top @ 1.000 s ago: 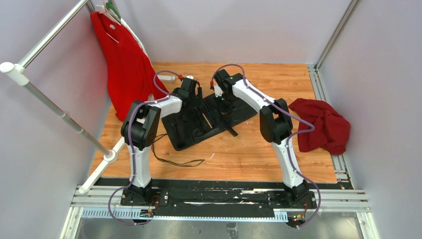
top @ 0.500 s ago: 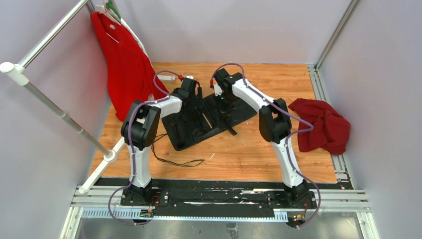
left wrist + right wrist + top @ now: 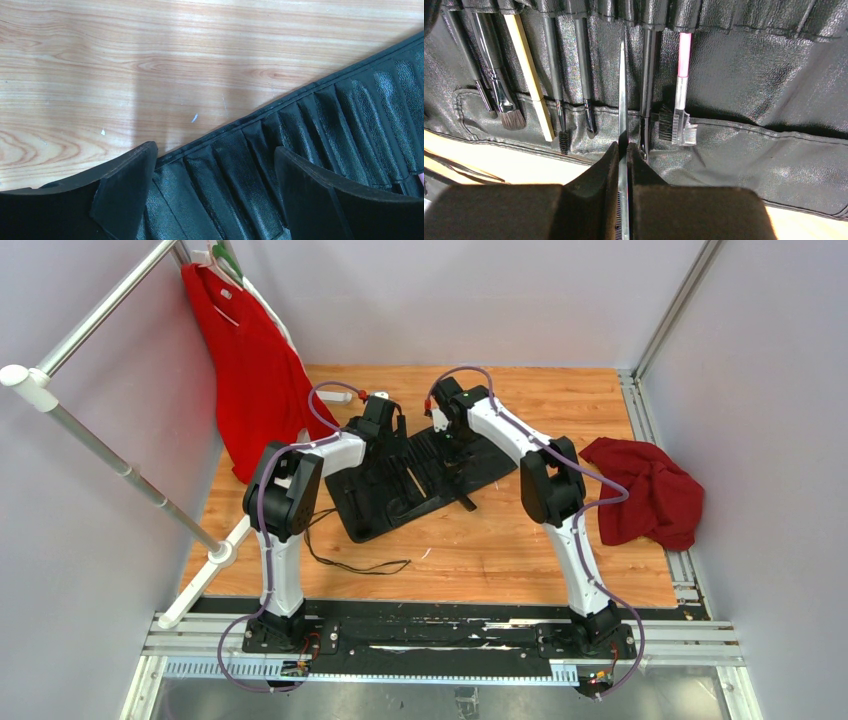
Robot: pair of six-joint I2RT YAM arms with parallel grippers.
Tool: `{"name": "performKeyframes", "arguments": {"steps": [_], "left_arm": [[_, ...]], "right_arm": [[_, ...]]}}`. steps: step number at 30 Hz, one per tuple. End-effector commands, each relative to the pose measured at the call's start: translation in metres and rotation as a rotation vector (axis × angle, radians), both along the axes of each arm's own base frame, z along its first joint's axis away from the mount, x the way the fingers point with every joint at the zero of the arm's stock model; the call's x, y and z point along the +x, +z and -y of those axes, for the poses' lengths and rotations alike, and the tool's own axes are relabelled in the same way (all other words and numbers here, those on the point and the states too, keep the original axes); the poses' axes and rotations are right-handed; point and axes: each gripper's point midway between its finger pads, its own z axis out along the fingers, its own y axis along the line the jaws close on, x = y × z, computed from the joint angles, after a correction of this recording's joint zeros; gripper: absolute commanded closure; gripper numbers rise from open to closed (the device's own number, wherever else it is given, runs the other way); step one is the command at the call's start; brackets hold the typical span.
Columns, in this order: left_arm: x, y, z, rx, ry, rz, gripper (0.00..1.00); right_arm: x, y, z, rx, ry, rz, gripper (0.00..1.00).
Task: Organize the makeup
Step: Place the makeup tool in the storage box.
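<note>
I will push the black comb tool (image 3: 623, 85) in my right gripper outward next, deeper into the slot's opening (image 3: 623, 23), and then let go. The comb tool's thin tip is already in line with that opening.
In the right wrist view my right gripper (image 3: 623, 148) is shut on a thin flat metal comb tool (image 3: 623, 85). Fine teeth show between the pads, and its tip points into a slot of the black roll-up case (image 3: 749, 90). Several makeup tools sit in slots beside it: a fluffy brush (image 3: 499, 87), a tan stick (image 3: 528, 70), a spoolie (image 3: 555, 80) and a pink-handled comb brush (image 3: 682, 80). My left gripper (image 3: 212, 152) stands open over the case's pleated edge (image 3: 350, 110), with nothing between its fingers (image 3: 125, 185).
A thin black cord (image 3: 350, 562) loops on the wooden table in front of the case (image 3: 370, 510). A red cloth (image 3: 650, 490) lies at the right edge. A red shirt (image 3: 250, 370) hangs from a white rack (image 3: 100, 440) on the left.
</note>
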Motion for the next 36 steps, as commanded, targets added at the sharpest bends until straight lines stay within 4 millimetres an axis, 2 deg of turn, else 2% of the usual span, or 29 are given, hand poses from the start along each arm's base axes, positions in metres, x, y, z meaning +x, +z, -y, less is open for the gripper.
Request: {"name": "performKeyframes", "arguments": {"steps": [1,17,36], "left_arm": [[-0.041,-0.052,-0.002,-0.010,-0.023,-0.190,0.08],[-0.041,-0.051,-0.003,-0.009,-0.022,-0.189,0.08],[-0.040,-0.051,-0.002,-0.008,-0.022,-0.189,0.08]], "right_arm": [[0.006,-0.002,0.006,-0.007,-0.031,-0.014,0.99],[0.008,-0.005,0.008,-0.007,-0.036,-0.015,0.99],[0.022,-0.007,-0.004,0.029,-0.011,0.009,0.99]]}}
